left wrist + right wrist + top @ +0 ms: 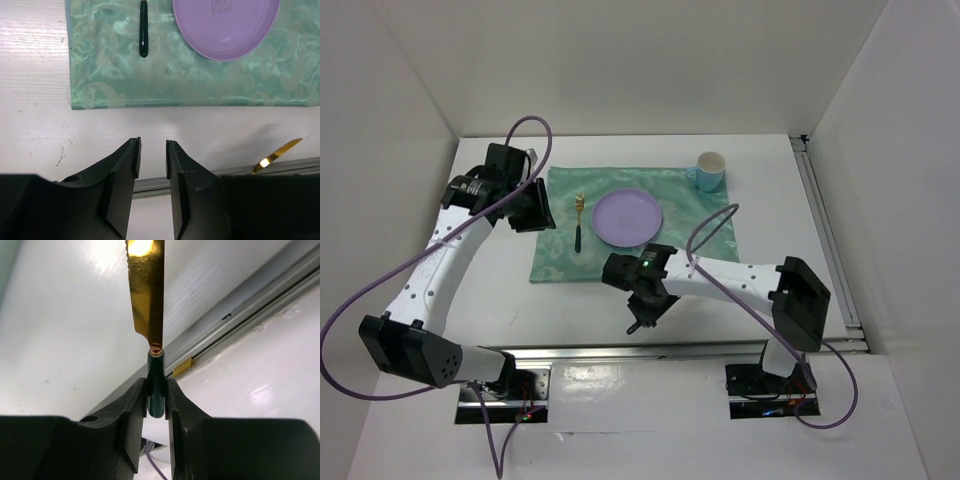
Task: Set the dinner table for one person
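Observation:
My right gripper should next move outward, turn and go down to let go of the knife on the bare mat at the plate's cup side (708, 231), because the fork lies opposite.
The white dinner table (565, 312) carries a teal patterned mat (558, 258). On the mat lie a purple plate (627, 216) and, to its left, a fork (579, 225) with a gold head and dark handle. A blue cup (710, 172) stands at the mat's far right corner. My right gripper (156, 390) is shut on the dark green handle of a gold-bladed knife (146, 290), held above the table in front of the mat. My left gripper (152, 150) is open and empty, near the mat's left side (535, 205). The knife blade also shows in the left wrist view (277, 152).
A metal rail (240, 315) runs along the table's near edge, just under the held knife. White walls enclose the table at the back and sides. Purple cables loop over both arms.

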Motion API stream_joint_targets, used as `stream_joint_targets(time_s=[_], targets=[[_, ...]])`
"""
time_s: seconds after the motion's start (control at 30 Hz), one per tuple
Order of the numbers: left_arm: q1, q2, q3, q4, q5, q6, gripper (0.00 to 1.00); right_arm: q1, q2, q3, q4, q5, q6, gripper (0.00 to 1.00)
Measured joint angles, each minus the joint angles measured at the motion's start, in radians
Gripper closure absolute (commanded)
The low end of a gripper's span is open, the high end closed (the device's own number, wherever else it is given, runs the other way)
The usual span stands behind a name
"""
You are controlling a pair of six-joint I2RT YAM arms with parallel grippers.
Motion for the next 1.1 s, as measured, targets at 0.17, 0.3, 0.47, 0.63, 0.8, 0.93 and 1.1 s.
stream_joint_targets(time_s=[0.17, 0.3, 0.47, 0.63, 0.8, 0.93, 1.1], targets=[[-0.002, 0.019, 0.0, 0.0, 0.002, 0.001, 0.64, -0.144, -0.036, 0.018, -0.017, 0.076, -0.18, 0.99], [-0.002, 0.016, 0.0, 0.001, 0.002, 0.001, 0.62, -0.347, -0.006, 0.087, -0.003, 0.15, -0.561, 1.0], [-0.002, 0.017, 0.0, 0.003, -0.007, 0.0, 0.6, -0.502, 0.094, 0.201, 0.03, 0.171, -1.022, 0.99], [-0.002, 0.031, 0.0, 0.008, -0.03, -0.002, 0.6, -0.588, 0.193, 0.214, 0.081, 0.147, -1.317, 0.99], [-0.002, 0.052, -0.003, 0.016, -0.042, -0.003, 0.6, -0.644, 0.214, 0.213, 0.134, 0.098, -1.478, 0.99], [-0.002, 0.055, -0.011, 0.025, -0.043, -0.003, 0.6, -0.689, 0.22, 0.213, 0.178, 0.077, -1.554, 0.99], [-0.002, 0.068, -0.02, 0.04, -0.043, -0.003, 0.6, -0.721, 0.278, 0.214, 0.208, 0.075, -1.61, 0.99]])
